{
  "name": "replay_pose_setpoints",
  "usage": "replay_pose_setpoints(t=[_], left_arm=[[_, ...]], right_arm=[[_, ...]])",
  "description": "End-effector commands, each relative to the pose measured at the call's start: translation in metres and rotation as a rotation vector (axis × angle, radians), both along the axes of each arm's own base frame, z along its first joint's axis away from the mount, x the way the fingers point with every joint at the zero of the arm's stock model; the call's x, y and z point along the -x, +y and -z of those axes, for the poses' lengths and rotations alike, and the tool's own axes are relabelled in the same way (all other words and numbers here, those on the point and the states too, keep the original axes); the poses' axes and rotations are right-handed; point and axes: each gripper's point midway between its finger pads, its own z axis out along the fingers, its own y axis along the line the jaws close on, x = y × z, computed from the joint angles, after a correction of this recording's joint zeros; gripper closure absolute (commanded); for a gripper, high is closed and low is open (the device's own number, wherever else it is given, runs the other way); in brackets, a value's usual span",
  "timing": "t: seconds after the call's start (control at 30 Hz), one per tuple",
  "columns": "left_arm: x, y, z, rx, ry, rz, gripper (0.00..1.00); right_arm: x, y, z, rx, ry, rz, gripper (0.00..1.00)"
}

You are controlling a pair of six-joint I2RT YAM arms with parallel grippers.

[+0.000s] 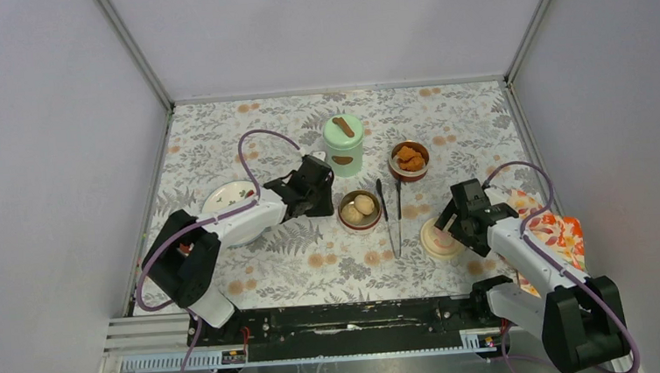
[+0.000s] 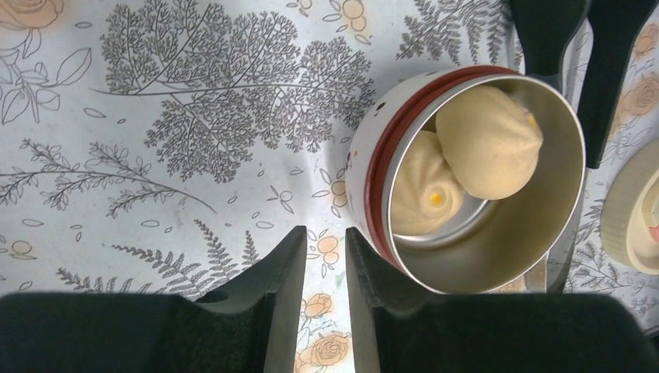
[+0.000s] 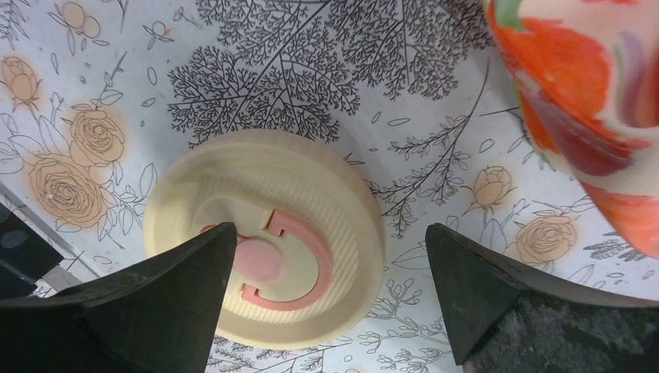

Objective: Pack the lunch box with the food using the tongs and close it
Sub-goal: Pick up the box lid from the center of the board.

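The cream lid's rim by the patterned cloth is already between the open fingers of my right gripper, so I will next move that gripper toward the tongs and close it there on the lid's rim.
A steel bowl with a dark-red band holds two pale round balls. My left gripper hovers just left of this bowl; its jaws stand a narrow gap apart with only tablecloth between them. The pair of dark-tipped tongs lies right of the bowl. A second steel bowl holds orange fried chunks. The mint-green jar stands lidded at the back. My right gripper is wide open over the cream lid, its left finger above the lid's pink ring handle.
A white plate lies under the left arm's forearm. An orange-patterned cloth lies at the right edge, close beside the right gripper. The cell's walls enclose the floral tablecloth on three sides.
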Motion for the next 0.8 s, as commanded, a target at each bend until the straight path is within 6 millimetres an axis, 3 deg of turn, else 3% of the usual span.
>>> replay_pose_setpoints(t=[0.0, 0.17, 0.37, 0.47, 0.63, 0.77], left_arm=[[0.003, 0.010, -0.006, -0.027, -0.026, 0.002, 0.68], [0.002, 0.009, -0.020, 0.001, -0.054, -0.003, 0.61], [-0.001, 0.012, -0.034, 0.036, -0.078, -0.014, 0.54], [0.000, 0.019, -0.039, 0.049, -0.085, -0.030, 0.51], [0.000, 0.030, -0.046, 0.075, -0.101, -0.058, 0.45], [0.003, 0.032, -0.050, 0.100, -0.106, -0.062, 0.41]], right_arm=[[-0.008, 0.016, 0.006, -0.079, -0.009, -0.048, 0.00], [-0.019, 0.050, 0.007, -0.224, -0.028, -0.196, 0.00], [-0.025, 0.082, 0.008, -0.368, -0.022, -0.311, 0.21], [-0.026, 0.081, 0.005, -0.363, -0.030, -0.317, 0.28], [-0.023, 0.068, -0.005, -0.296, -0.058, -0.302, 0.31], [-0.014, 0.059, -0.001, -0.261, -0.032, -0.271, 0.34]])
